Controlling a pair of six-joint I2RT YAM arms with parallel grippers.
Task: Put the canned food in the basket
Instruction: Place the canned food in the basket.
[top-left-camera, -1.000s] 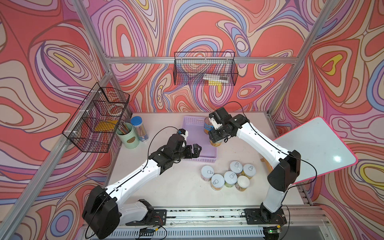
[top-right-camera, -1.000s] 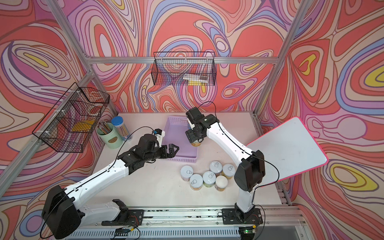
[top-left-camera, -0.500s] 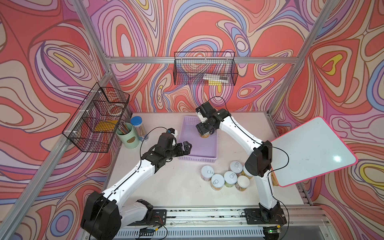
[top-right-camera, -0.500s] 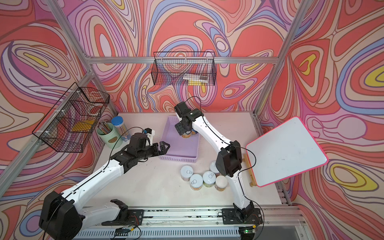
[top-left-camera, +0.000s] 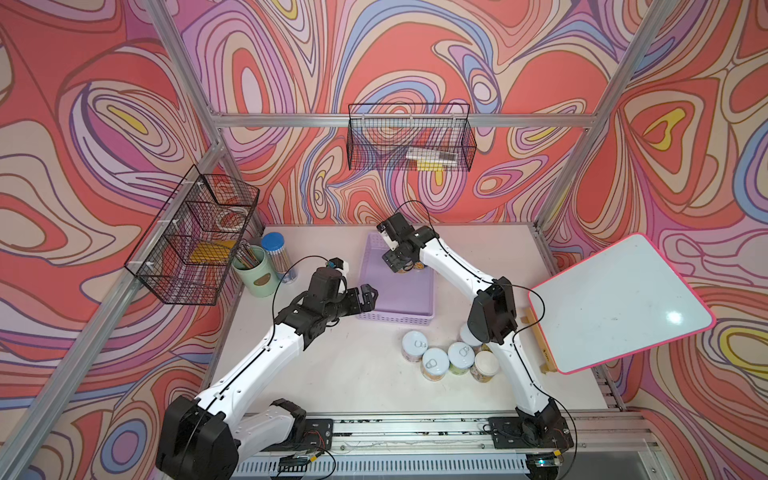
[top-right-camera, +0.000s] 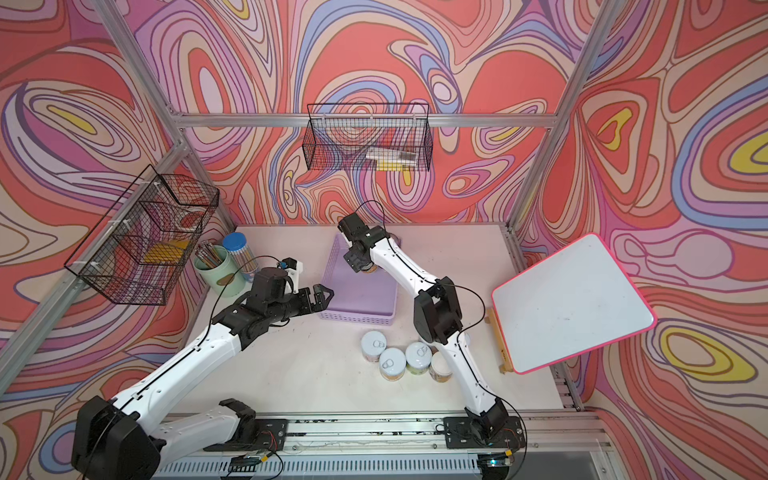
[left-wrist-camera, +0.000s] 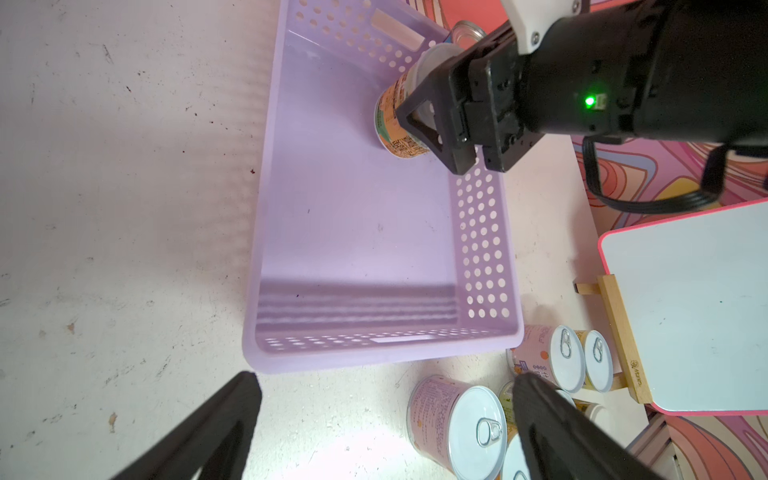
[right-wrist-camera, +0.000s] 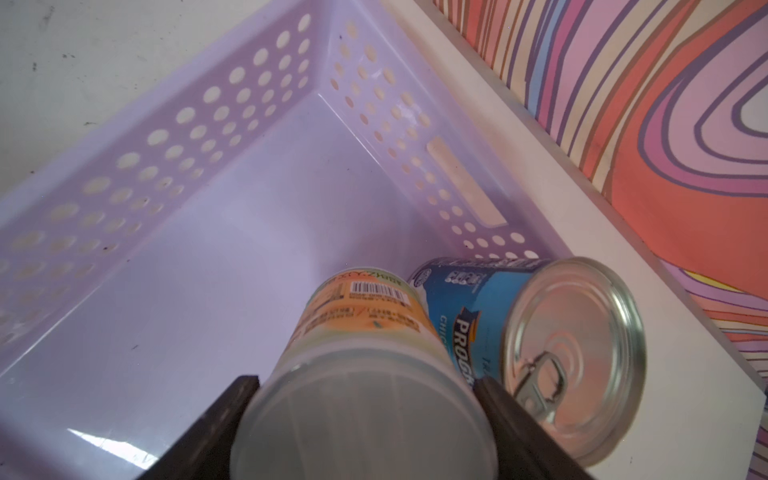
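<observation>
My right gripper needs to move gently outward and down to the basket's bare bottom by its far side (right-wrist-camera: 364, 220), right beside the blue can (right-wrist-camera: 540, 332), and let go there.
My right gripper (right-wrist-camera: 365, 386) is shut on a short orange-labelled can (right-wrist-camera: 365, 328) with a cloudy lid. It holds the can upright in the far end of the lilac basket (top-left-camera: 395, 320), as both top views show (top-right-camera: 368, 269). A taller blue can (right-wrist-camera: 540, 332) with a silver top stands right beside the held can, inside the basket at its far right corner. Several more cans (top-left-camera: 435, 363) cluster on the table in front of the basket. My left gripper (top-left-camera: 363, 297) hangs open and empty at the basket's near left corner.
A pink-edged whiteboard (top-left-camera: 615, 303) on a wooden easel stands at the right. A mint-green pen cup (top-left-camera: 253, 270) and a blue-lidded jar (top-left-camera: 274, 245) sit at the back left. Black wire baskets (top-left-camera: 195, 237) hang on the left and back walls.
The right gripper carried the orange can leftward from the basket's right edge to over its far end. The left gripper drew back a little to the left, still open.
</observation>
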